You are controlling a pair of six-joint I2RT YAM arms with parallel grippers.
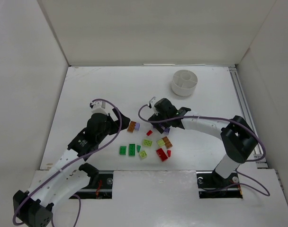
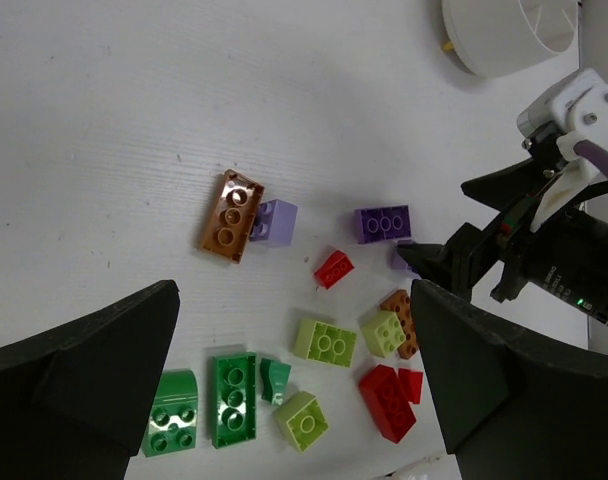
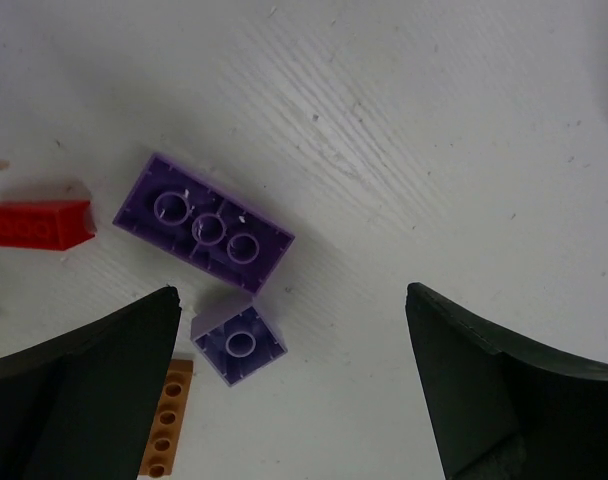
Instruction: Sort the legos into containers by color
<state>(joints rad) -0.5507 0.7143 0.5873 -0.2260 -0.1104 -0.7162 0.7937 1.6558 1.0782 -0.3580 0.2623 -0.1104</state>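
My right gripper shifts, turns and moves down onto the longer purple brick [image 3: 204, 225] next, since that brick is below it and to its left in the wrist view.
The legos lie loose mid-table: dark green ones [image 1: 131, 149], lime ones [image 1: 147, 142], red ones [image 1: 161, 154], an orange-brown brick [image 2: 231, 215] touching a lavender one [image 2: 273, 222]. My right gripper [image 3: 292, 295] hovers open, low over the table; a small purple brick [image 3: 239, 342] lies by its left finger, just below a longer purple brick [image 3: 204, 225]. My left gripper [image 2: 294, 290] is open and empty, above and left of the pile. In the top view the right gripper [image 1: 164, 124] faces the left gripper [image 1: 118, 123] across the pile. The white dish of containers [image 1: 185, 82] stands at the back right.
White walls enclose the table on three sides. A metal rail [image 1: 242, 109] runs along the right edge. Purple cables loop off both wrists. A red brick [image 3: 39, 223] lies left of the right gripper's fingers, and an orange plate [image 3: 166, 430] lies in front of them.
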